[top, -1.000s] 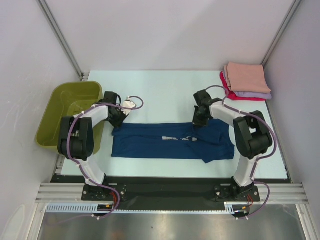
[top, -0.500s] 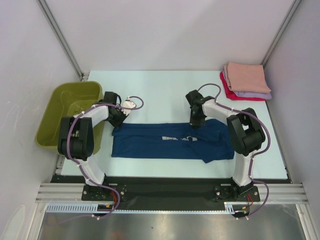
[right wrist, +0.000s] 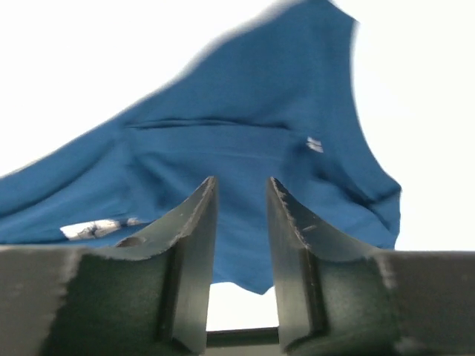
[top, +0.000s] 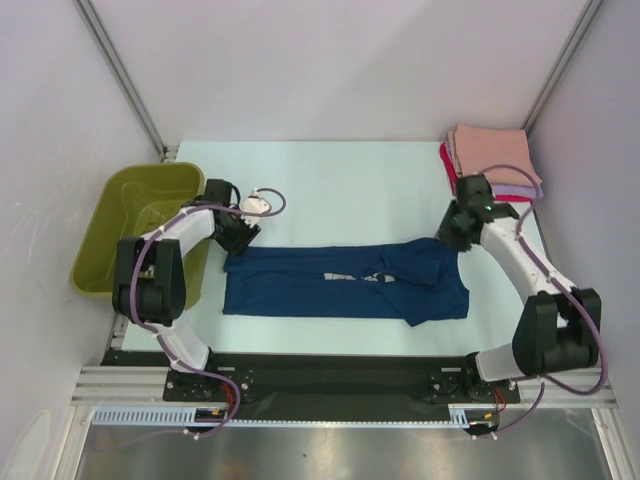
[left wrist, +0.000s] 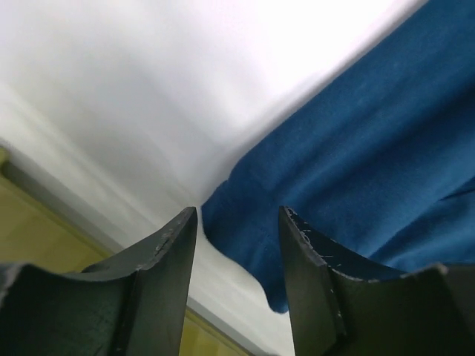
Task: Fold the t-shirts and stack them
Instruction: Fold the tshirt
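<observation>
I will next move my right gripper back beside the end of the shirt away from the basket, turn it, and lower it onto that end, because the near corner of that end lies unheld.
A navy blue t-shirt [top: 340, 285] lies folded into a long band across the front of the table, with a strip of its pale print [top: 350, 277] showing. My left gripper [top: 238, 240] hovers at the band's far left corner, open; in the left wrist view that navy corner [left wrist: 245, 230] lies below the gap of the left gripper [left wrist: 237, 215], unheld. My right gripper [top: 452, 232] is at the band's far right corner, open. The right wrist view shows navy cloth [right wrist: 245, 126] spread beyond the right gripper [right wrist: 241, 182]. Folded peach [top: 492, 150], lavender [top: 520, 188] and red [top: 447, 160] t-shirts are stacked at the back right.
An olive-green plastic basket [top: 140, 220] stands at the table's left edge, just left of my left arm, and its yellowish rim [left wrist: 44, 245] shows in the left wrist view. White walls and metal frame posts enclose the table on three sides.
Both grippers have opened and let go of the navy t-shirt. The right arm has swung from the band's far middle edge out to its right end, near the stack. The left arm has barely moved.
</observation>
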